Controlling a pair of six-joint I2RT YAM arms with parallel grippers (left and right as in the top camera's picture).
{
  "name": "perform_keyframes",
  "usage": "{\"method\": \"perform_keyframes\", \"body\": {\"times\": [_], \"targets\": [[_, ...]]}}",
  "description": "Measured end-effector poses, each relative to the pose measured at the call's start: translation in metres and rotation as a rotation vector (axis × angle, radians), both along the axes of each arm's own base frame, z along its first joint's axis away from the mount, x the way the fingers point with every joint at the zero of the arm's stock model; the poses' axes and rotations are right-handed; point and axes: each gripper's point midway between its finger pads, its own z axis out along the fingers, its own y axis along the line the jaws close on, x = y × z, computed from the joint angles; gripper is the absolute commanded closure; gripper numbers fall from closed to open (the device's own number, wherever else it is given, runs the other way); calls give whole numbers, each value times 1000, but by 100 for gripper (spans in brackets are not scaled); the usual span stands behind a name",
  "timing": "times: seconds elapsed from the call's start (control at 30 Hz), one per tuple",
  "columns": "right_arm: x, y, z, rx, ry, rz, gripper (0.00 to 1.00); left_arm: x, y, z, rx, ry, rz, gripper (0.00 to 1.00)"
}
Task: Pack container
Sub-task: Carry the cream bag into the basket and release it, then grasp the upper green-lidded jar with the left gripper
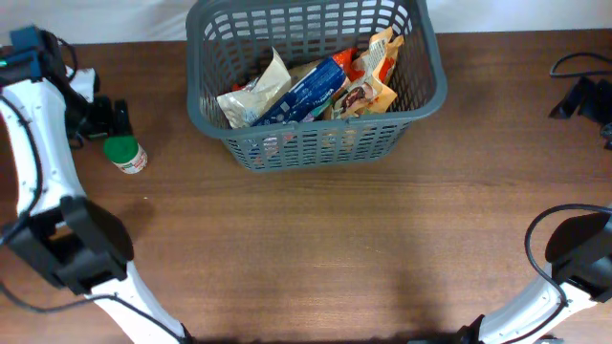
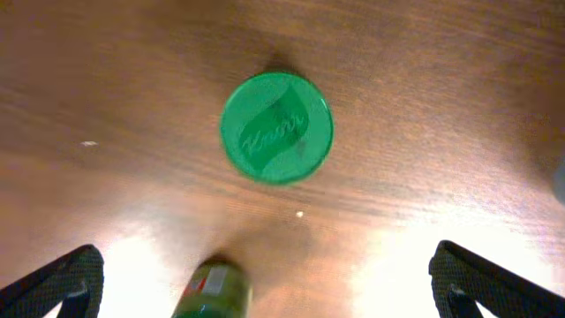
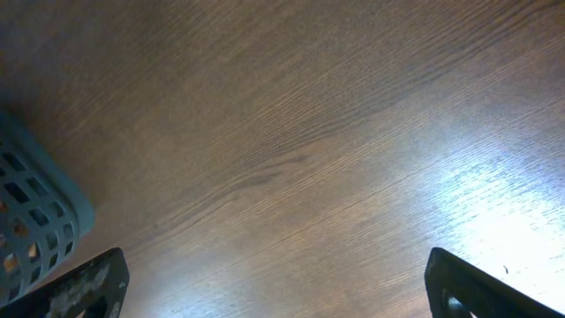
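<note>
The robot will next bring its left gripper down over the round green lid of the jar [image 1: 125, 154] [image 2: 276, 128], which stands below it with bare table on both sides for the open fingers.
The dark grey slotted basket [image 1: 316, 143] stands at the back centre and holds several snack packs: a cream bag [image 1: 258, 91], a blue pack [image 1: 311, 91] and an orange pack [image 1: 373, 76]. A green-lidded jar [image 1: 125, 154] stands on the table at the left. In the left wrist view its round green lid [image 2: 276, 128] shows from above. My left gripper [image 1: 103, 119] [image 2: 265, 269] is open just behind the jar. A second green labelled thing [image 2: 212, 291] shows between its fingers at the lower edge. My right gripper [image 1: 581, 96] [image 3: 274, 269] is open and empty at the far right.
The basket's corner [image 3: 35, 221] shows at the left of the right wrist view. Black cables [image 1: 574, 62] lie at the back right. The arm bases sit at the front left [image 1: 72, 244] and front right [image 1: 579, 248]. The table is brown wood [image 1: 335, 248].
</note>
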Motion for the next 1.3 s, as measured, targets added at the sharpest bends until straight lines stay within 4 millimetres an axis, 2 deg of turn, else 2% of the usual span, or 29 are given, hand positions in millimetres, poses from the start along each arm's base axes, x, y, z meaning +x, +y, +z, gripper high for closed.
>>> {"method": "perform_keyframes", "body": {"times": [0.1,0.17,0.37,0.57,0.6,0.77,0.83,0.97,1.03,1.1,1.2,1.3], "targets": [[0,0,0,0,0,-1,1,7,-2,-32,-48,45,10,1],[0,0,0,0,0,-1,1,9,-3,-46,-66,67,21,1],[0,0,0,0,0,-1,1,24,2,-102,-90,117,35,1],[0,0,0,0,0,0,1,32,5,-116,-87,107,35,1],[0,0,0,0,0,-1,1,32,5,-118,-88,110,35,3],[0,0,0,0,0,0,1,30,4,-140,-101,148,36,5],[0,0,0,0,0,0,1,34,5,-141,-97,136,35,11],[0,0,0,0,0,0,1,35,6,-141,-95,132,34,48],[0,0,0,0,0,0,1,35,5,-141,-100,132,36,59],[0,0,0,0,0,-1,1,37,5,-138,-97,124,40,64],[0,0,0,0,0,-1,1,33,4,-138,-102,138,42,87],[0,0,0,0,0,-1,1,25,1,-137,-115,172,42,88]]}}
